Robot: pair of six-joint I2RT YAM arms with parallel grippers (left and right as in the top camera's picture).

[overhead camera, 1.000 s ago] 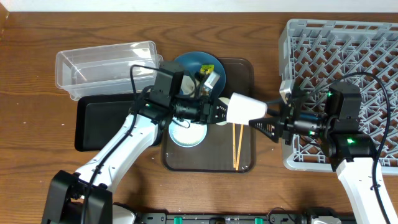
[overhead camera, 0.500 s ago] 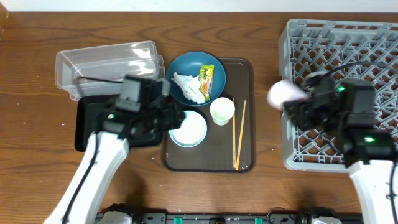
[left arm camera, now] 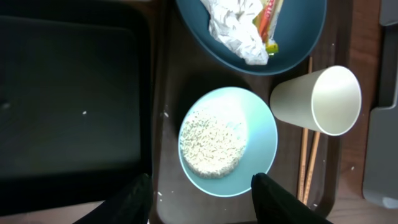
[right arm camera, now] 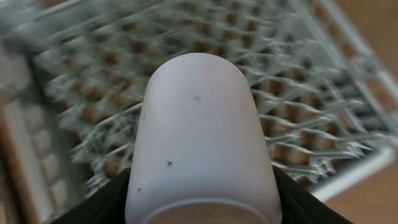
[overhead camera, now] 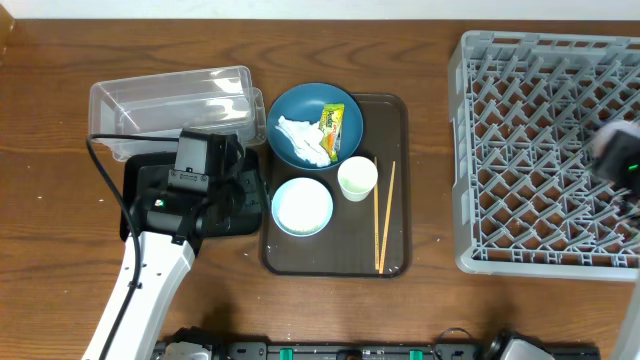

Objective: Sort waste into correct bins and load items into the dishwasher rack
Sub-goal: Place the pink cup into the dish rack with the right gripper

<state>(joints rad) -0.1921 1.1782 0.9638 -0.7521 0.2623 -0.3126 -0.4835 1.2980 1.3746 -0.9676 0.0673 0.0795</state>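
The rack's empty corner point(right arm camera: 342, 140) is below my right gripper and to its right in the wrist view. My right gripper should lower the cup there next and let it go.
My right gripper point(right arm camera: 202, 205) is shut on the pink cup point(right arm camera: 200, 137) and holds it above the light-grey dishwasher rack point(right arm camera: 298, 81); overhead it is a blur at the rack's right edge point(overhead camera: 615, 148). My left gripper point(left arm camera: 202, 199) is open and empty, hovering just short of the white bowl point(left arm camera: 261, 149), which holds rice grains point(left arm camera: 214, 143). The blue bowl-plate point(overhead camera: 300, 105) holds crumpled tissue point(overhead camera: 303, 140) and the yellow-green wrapper point(overhead camera: 331, 122). The pale green cup point(overhead camera: 357, 179) and two chopsticks point(overhead camera: 381, 220) sit on the brown tray. The clear tub point(overhead camera: 170, 95) and black tray point(overhead camera: 145, 190) lie to the left.
The brown serving tray point(overhead camera: 340, 255) carries the bowl, cup and chopsticks, with a few stray rice grains on it. The rack point(overhead camera: 530, 150) fills the table's right side. My left arm stretches over the black tray.
My right gripper has carried the pink cup rightward from the tray side across the rack. My left arm has pulled back left, off the brown tray, to above the black tray.
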